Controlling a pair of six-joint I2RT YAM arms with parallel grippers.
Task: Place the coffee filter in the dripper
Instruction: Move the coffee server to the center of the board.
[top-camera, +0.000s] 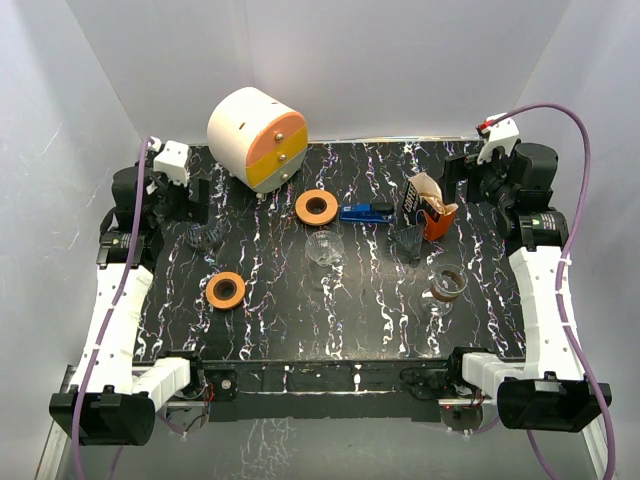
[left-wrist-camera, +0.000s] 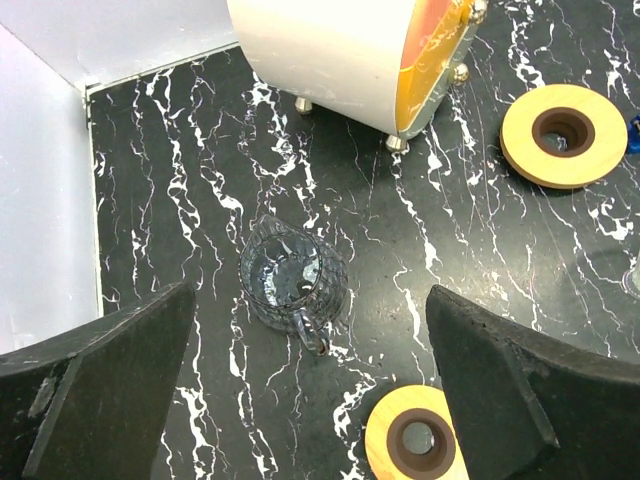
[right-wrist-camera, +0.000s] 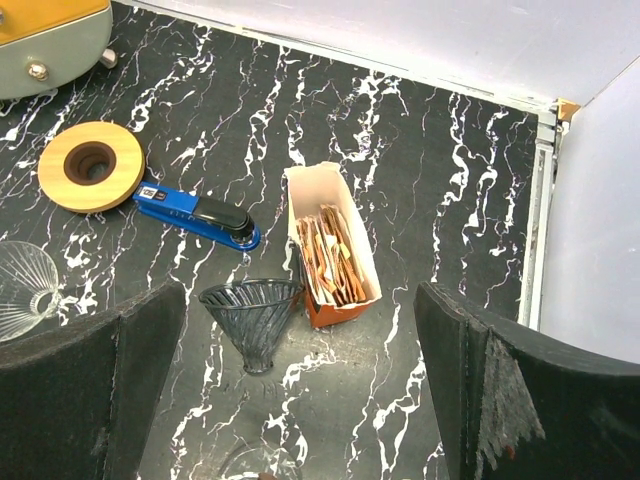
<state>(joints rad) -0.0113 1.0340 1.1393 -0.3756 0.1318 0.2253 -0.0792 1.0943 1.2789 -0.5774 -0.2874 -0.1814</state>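
Note:
I will next bring my right gripper back and down onto the far rim of the brown-collared glass, as its upturned opening has room for one finger.
Brown coffee filters (right-wrist-camera: 335, 255) stand packed in an open white and orange box (top-camera: 428, 207) at the right back of the table. Just left of the box, a dark ribbed cone dripper (right-wrist-camera: 250, 310) lies on its side (top-camera: 408, 241). My right gripper (right-wrist-camera: 298, 290) hangs open above and in front of the box and dripper, touching neither; in the top view it sits at the far right (top-camera: 470, 182). My left gripper (left-wrist-camera: 310, 300) is open at the far left (top-camera: 192, 202), over a small glass pitcher (left-wrist-camera: 290, 275), with nothing held.
A white and orange drawer unit (top-camera: 257, 138) stands at the back. Two rolls of tape (top-camera: 316, 207) (top-camera: 227, 290), a blue stapler (top-camera: 365, 212), a clear ribbed cone (top-camera: 325, 247) and a glass with a brown collar (top-camera: 446, 285) lie on the black marbled table (top-camera: 300, 330). White walls enclose it.

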